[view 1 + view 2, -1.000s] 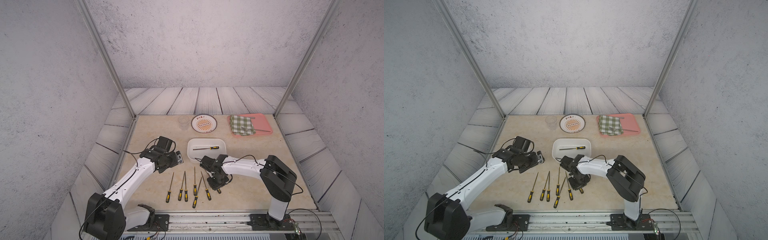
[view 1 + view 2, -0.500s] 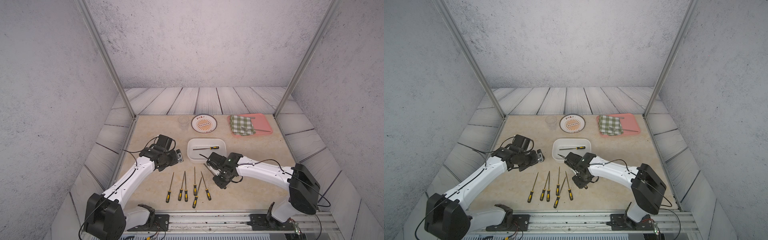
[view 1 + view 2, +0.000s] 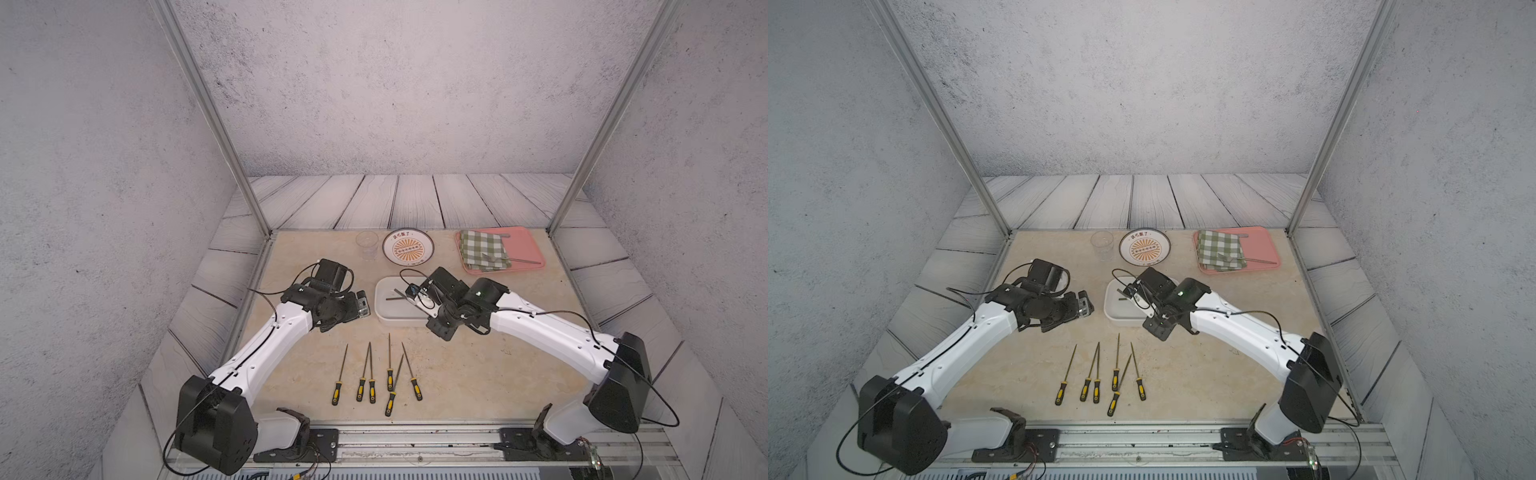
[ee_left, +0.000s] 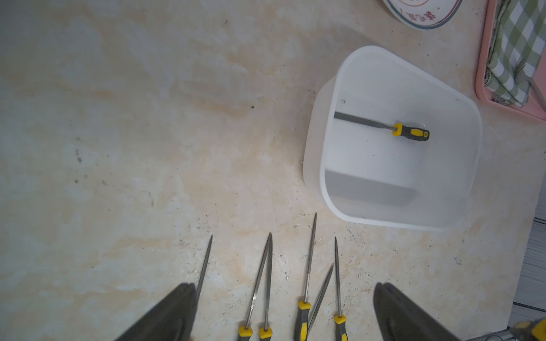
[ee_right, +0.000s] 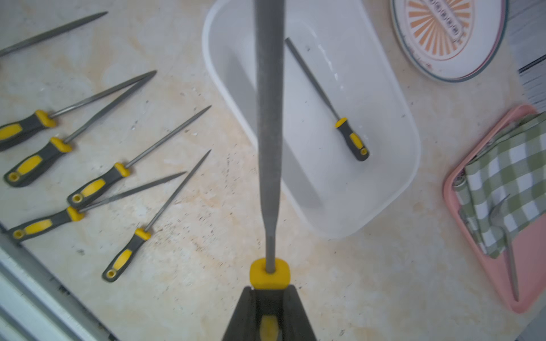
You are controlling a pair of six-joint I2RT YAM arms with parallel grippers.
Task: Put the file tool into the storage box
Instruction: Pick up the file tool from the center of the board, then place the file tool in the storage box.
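Note:
My right gripper should go down and outward to the bare bottom of the box by its near side (image 3: 402, 310) (image 5: 321, 162) and let go of the file tool's handle there.
My right gripper (image 5: 269, 290) is shut on the yellow-and-black handle of a file tool (image 5: 268, 118). The file's grey blade reaches out over the white storage box (image 5: 410, 165). In a top view this gripper (image 3: 424, 298) hangs above the box's near right corner (image 3: 384, 316). Another file (image 4: 381, 125) lies flat inside the box. Several more files (image 3: 374, 374) lie in a row on the table in front of the box. My left gripper (image 4: 284, 286) is open with nothing between its fingers. It hovers left of the box (image 3: 361, 305), above the blades of that row.
A round patterned plate (image 3: 408, 248) and a clear cup (image 3: 367, 243) stand behind the box. A pink tray (image 3: 525, 243) at the back right holds a green checked cloth (image 3: 484, 249) and a fork (image 3: 513, 260). The metal rail (image 3: 415, 440) runs along the front edge.
My right arm has lifted the file away from the row and swung it back over the storage box. My left arm has hardly moved.

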